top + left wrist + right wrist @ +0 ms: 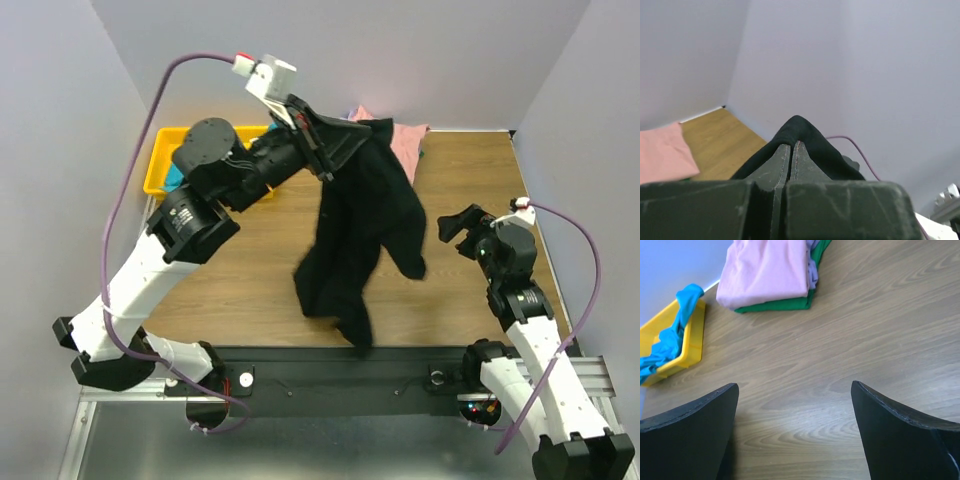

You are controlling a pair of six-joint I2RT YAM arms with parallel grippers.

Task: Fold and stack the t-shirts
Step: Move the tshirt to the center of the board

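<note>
Next, my left gripper moves down and toward the wood (266, 222) beside the yellow bin to release the large black t-shirt (365, 235), which hangs high above the table.
My left gripper (325, 140) is shut on the large black t-shirt (365, 235) and holds it high, so the shirt hangs down over the middle of the table to its near edge. In the left wrist view the shut fingers (791, 150) pinch black cloth (812, 142). My right gripper (455, 228) is open and empty at the right, just beside the hanging shirt; its wrist view shows bare wood between the fingertips (795, 390). A folded stack with the salmon-pink shirt (765, 270) over the green one (785, 304) and a lavender edge (813, 270) lies at the back. A teal shirt (670, 337) hangs from the bin.
A yellow plastic bin (165, 160) stands at the back left, partly behind my left arm; it also shows in the right wrist view (690, 340). The pink stack (405, 140) sits by the back wall. Lavender walls close in three sides.
</note>
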